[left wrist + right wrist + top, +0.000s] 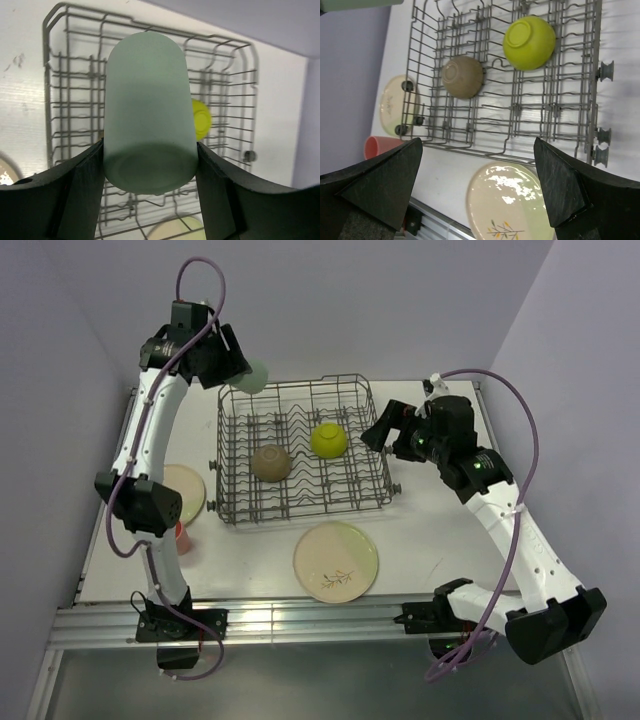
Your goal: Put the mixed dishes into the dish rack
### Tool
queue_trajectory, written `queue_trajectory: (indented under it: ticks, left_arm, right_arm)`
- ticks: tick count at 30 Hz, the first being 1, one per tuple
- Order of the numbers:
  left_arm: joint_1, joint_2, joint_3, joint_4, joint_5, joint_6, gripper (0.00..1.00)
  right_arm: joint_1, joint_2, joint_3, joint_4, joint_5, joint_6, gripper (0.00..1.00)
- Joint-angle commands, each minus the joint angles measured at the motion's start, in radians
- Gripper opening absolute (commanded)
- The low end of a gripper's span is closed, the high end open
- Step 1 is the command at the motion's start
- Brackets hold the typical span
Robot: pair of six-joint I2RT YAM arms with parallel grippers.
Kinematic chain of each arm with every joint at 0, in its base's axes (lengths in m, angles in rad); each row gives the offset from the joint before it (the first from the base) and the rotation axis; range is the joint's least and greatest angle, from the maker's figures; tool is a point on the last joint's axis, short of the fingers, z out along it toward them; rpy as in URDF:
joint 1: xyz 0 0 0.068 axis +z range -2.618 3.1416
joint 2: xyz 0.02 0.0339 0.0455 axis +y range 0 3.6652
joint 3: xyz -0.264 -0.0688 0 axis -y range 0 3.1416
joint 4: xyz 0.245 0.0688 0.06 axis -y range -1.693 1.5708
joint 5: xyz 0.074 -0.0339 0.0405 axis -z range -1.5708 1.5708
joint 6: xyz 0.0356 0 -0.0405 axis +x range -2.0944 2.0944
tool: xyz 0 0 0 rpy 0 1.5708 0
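Note:
The rack's far corner beyond the brownish bowl is empty below the robot's left gripper, so the left gripper needs to lower the mint-green cup [257, 378] there next and let go of it.
My left gripper [246, 374] is shut on the mint-green cup [257, 378] and holds it above the far left corner of the dish rack [300, 516]. In the left wrist view the cup [149, 120] sits between both fingers of the gripper [150, 167], base towards the camera. The lime-green bowl [329, 440] and a dark brownish bowl [271, 462] lie upside down in the rack. The leaf-sprig plate [335, 560] lies in front of the rack. The smaller plate [185, 490] and coral-pink cup [182, 538] are left of it. My right gripper [385, 428] is open and empty at the rack's right end.
The right wrist view shows the rack [530, 100], both bowls [529, 42] [463, 76], the sprig plate [507, 205], small plate [395, 100] and coral cup [377, 147] below the open gripper [477, 185]. The left arm partly covers the small plate. Walls stand close behind and beside the table.

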Motion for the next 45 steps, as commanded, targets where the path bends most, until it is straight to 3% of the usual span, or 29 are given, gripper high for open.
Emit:
queue_trajectory:
  ticks: [1, 16, 30, 33, 34, 36, 37, 38, 45]
  left_arm:
    - [0.019, 0.036, 0.034, -0.076, -0.039, 0.07, 0.0]
    - [0.024, 0.277, 0.09, -0.045, -0.077, 0.093, 0.0]
    - [0.024, 0.375, 0.092, -0.064, -0.114, 0.104, 0.0]
    - [0.024, 0.387, 0.087, -0.058, -0.108, 0.104, 0.11]
    - [0.024, 0.389, 0.087, -0.059, -0.111, 0.099, 0.34]
    - [0.024, 0.387, 0.083, -0.056, -0.116, 0.096, 0.52]
    - [0.024, 0.383, 0.08, -0.052, -0.116, 0.093, 0.87]
    - [0.024, 0.378, 0.074, -0.041, -0.116, 0.093, 0.99]
    - [0.024, 0.309, 0.074, -0.032, -0.117, 0.081, 0.99]
  right_arm:
    - [-0.002, 0.021, 0.004, -0.006, 0.033, -0.061, 1.0]
    - [0.0, 0.025, -0.035, 0.014, 0.031, -0.071, 1.0]
    - [-0.002, 0.044, -0.062, 0.04, 0.014, -0.057, 1.0]
    - [-0.002, 0.042, -0.069, 0.046, 0.01, -0.057, 1.0]
    - [-0.002, 0.044, -0.07, 0.046, 0.01, -0.057, 1.0]
    - [-0.002, 0.044, -0.073, 0.046, 0.008, -0.058, 1.0]
    - [-0.002, 0.045, -0.075, 0.046, 0.008, -0.058, 1.0]
    - [-0.002, 0.045, -0.076, 0.046, 0.01, -0.061, 1.0]
    - [-0.002, 0.041, -0.087, 0.054, -0.001, -0.064, 1.0]
